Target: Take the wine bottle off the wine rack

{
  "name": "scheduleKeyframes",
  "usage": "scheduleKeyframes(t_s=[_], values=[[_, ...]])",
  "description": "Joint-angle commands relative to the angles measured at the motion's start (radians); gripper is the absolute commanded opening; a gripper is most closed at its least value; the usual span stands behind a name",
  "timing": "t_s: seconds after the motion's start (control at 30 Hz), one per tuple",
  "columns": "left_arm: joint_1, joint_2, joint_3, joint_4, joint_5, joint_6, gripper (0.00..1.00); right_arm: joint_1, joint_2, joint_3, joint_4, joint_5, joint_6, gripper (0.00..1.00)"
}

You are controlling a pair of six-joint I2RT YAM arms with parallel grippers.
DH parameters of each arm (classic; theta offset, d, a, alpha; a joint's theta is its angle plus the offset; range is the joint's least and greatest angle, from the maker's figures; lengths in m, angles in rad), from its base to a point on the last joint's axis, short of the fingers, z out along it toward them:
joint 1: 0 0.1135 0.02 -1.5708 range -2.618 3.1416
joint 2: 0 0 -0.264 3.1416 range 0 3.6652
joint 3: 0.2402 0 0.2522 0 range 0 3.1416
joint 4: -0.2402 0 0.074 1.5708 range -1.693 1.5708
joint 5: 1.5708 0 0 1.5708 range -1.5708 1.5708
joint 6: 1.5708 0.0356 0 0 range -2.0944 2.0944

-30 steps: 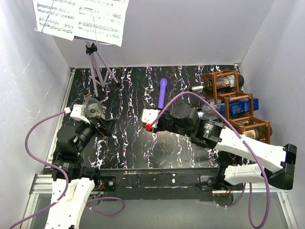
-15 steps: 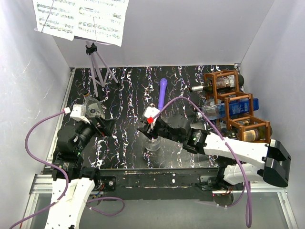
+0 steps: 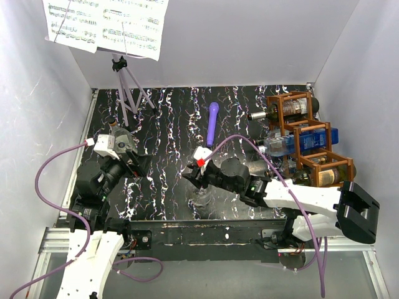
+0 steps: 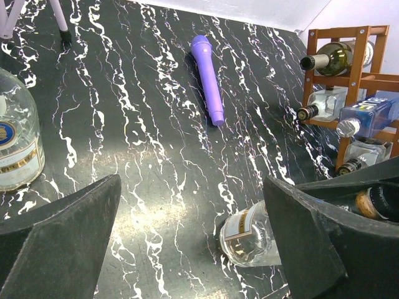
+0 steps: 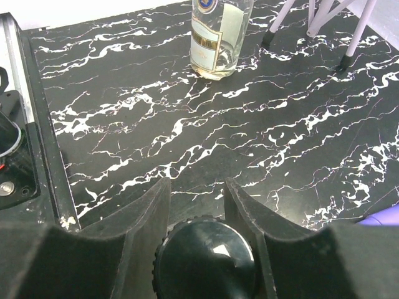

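My left gripper moves to the right in the top view onto the held bottle's black cap next, since that narrow end of the bottle fits between my open fingers.
The reddish-brown wine rack (image 3: 305,134) stands at the right edge and also shows in the left wrist view (image 4: 349,62), with several bottles lying in its cells. My right gripper (image 3: 198,177) is out at the table's middle front. In the right wrist view it (image 5: 197,185) is shut on the black cap (image 5: 206,258) of a clear bottle (image 3: 201,194). The bottle (image 4: 249,240) has a white and gold label and hangs tilted, low over the table. I cannot tell whether it touches. My left gripper (image 3: 136,163) is open and empty (image 4: 190,187) at the left.
A second clear bottle (image 3: 115,128) stands upright by my left gripper (image 4: 15,143) (image 5: 215,34). A purple microphone-shaped object (image 3: 212,121) lies at mid-table. A grey tripod music stand (image 3: 128,87) with sheet music is at the back left. White walls close three sides.
My right arm has come lower over the table's middle front, with the clear bottle in its grip. The left arm has shifted slightly.
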Motion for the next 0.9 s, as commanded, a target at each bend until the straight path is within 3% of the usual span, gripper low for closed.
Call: scheduleKeyframes(t_s=[0.0,0.13,0.4,0.47,0.6,0.7,0.87], values=[[-0.004,0.01,0.017,0.004,0.011,0.011,0.98,0.002,-0.063,0.015,0.286,0.04,0.024,0.35],[-0.004,0.013,0.014,0.008,0.027,0.013,0.98,0.002,-0.083,0.004,0.266,0.034,0.03,0.51],[-0.004,0.01,0.011,0.008,0.03,0.01,0.98,0.003,-0.128,0.028,0.188,0.05,0.062,0.6],[-0.006,0.01,0.014,0.011,0.056,0.01,0.98,0.002,-0.153,0.065,0.118,0.08,0.12,0.63],[-0.004,0.051,0.048,0.01,0.184,0.007,0.98,0.002,-0.222,0.171,-0.107,0.155,0.258,0.79],[-0.006,0.085,0.086,-0.013,0.249,0.007,0.98,0.002,-0.256,0.263,-0.331,0.22,0.367,0.8],[-0.033,0.096,0.126,-0.007,0.333,0.024,0.98,0.002,-0.329,0.292,-0.504,0.263,0.453,0.81]])
